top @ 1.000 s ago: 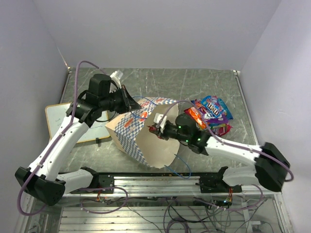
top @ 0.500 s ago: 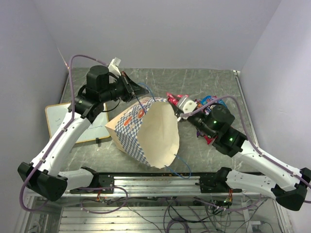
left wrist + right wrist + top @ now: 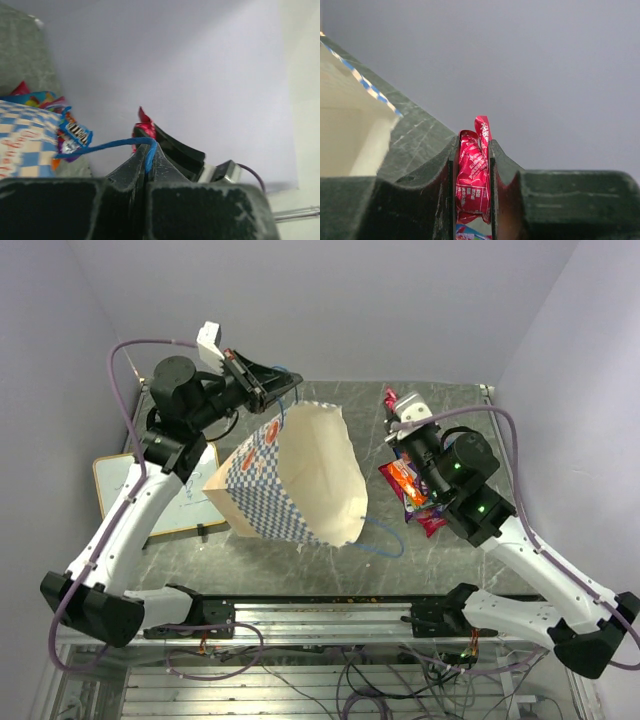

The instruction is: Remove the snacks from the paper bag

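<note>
Next, my right gripper moves down and back to release the packet (image 3: 472,175) clear of the snacks, as open tabletop lies beside them, below and back from it.
The paper bag (image 3: 290,480), cream inside with blue-and-white checkered sides, hangs lifted and tilted at the table's middle. My left gripper (image 3: 290,388) is shut on its blue cord handle (image 3: 100,146) above the bag's top edge. My right gripper (image 3: 392,402) is shut on a red snack packet (image 3: 472,175) and holds it high, to the right of the bag. More snacks (image 3: 415,492), red, orange and pink, lie on the table under the right arm. In the left wrist view a corner of the bag (image 3: 25,140) and some snacks (image 3: 75,135) show at left.
A white framed writing board (image 3: 125,490) lies on the grey marble table (image 3: 430,405) at the left. The bag's second blue cord handle (image 3: 385,540) trails onto the table in front. Plain walls close in on three sides.
My left gripper has lifted the bag by its handle, raising and tilting it. My right gripper has pulled out of the bag with the red packet and risen to the right.
</note>
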Robot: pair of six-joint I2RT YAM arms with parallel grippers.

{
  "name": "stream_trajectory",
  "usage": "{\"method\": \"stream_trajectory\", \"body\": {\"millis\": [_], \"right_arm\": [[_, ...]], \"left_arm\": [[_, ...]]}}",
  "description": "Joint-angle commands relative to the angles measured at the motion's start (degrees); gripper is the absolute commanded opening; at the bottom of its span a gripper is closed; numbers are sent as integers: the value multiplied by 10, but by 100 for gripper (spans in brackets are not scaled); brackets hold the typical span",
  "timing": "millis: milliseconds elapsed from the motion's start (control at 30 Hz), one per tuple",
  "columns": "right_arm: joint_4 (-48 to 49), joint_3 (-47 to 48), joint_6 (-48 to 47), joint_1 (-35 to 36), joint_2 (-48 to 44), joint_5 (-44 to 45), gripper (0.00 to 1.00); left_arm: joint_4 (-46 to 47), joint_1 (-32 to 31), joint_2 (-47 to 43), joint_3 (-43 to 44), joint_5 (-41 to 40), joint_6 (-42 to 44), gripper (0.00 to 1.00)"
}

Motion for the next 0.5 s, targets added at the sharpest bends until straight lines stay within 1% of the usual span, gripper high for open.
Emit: {"method": "stream_trajectory", "body": {"millis": [0, 100, 300, 400, 467], "right_arm": [[-2, 10, 61, -46, -3, -3, 0], [-12, 9, 83, -70, -5, 1, 0], [-18, 0, 102, -92, -7, 10, 2], [-15, -4, 115, -98, -3, 1, 2], [-17, -3, 122, -100, 1, -5, 2]], "left_arm": [[126, -16, 35, 38, 37, -69, 7], [161, -25, 39, 32, 37, -105, 7], [239, -43, 30, -32, 36, -159, 7], [285, -39, 14, -89, 38, -180, 7], [294, -17, -13, -133, 49, -180, 7]]}}
